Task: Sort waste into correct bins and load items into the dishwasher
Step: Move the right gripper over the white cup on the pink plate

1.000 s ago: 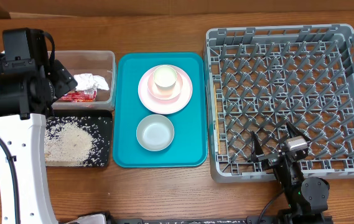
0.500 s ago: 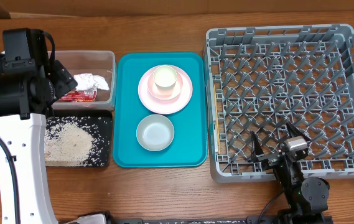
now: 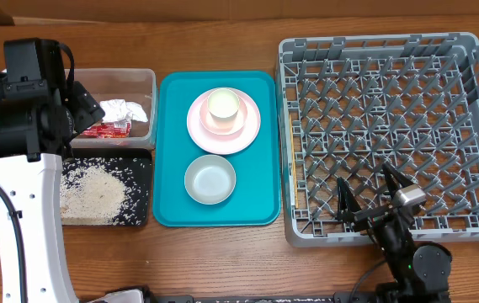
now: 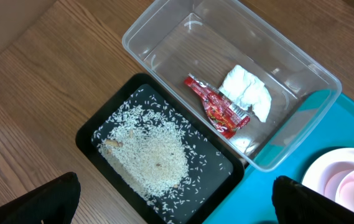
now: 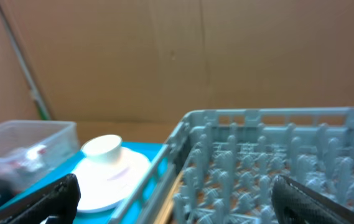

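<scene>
The white cup sits on top in the bowl. My right gripper will next swing outward from the rack, tip downward and lower onto the cup's tub-side rim (image 3: 210,103) (image 5: 84,147).
The clear tub (image 3: 150,94) (image 4: 189,43) holds a crumpled white napkin (image 3: 127,109) (image 4: 246,93) and a red wrapper (image 3: 104,129) (image 4: 217,107). In front of it, rice (image 3: 92,192) (image 4: 152,152) lies in the black tray (image 3: 142,172) (image 4: 220,168). A pink plate (image 3: 249,130) (image 5: 111,183) carries a white-pink bowl (image 3: 211,124) with a white cup (image 3: 223,103) (image 5: 102,146) in it. A grey-green bowl (image 3: 210,179) sits in front of the plate. The grey dish rack (image 3: 391,50) (image 5: 257,118) holds nothing. My left gripper (image 4: 177,199) hangs open above the black tray's corner. My right gripper (image 3: 367,192) (image 5: 177,196) stands open over the rack's front edge.
Plate and bowls rest on a teal serving tray (image 3: 172,151) (image 4: 270,186) between the bins and the rack. The left arm's white link (image 3: 29,219) runs along the table's left side. Brown cardboard backs the table in the right wrist view.
The right gripper has shifted slightly to the right at the rack's front edge. Nothing else has moved.
</scene>
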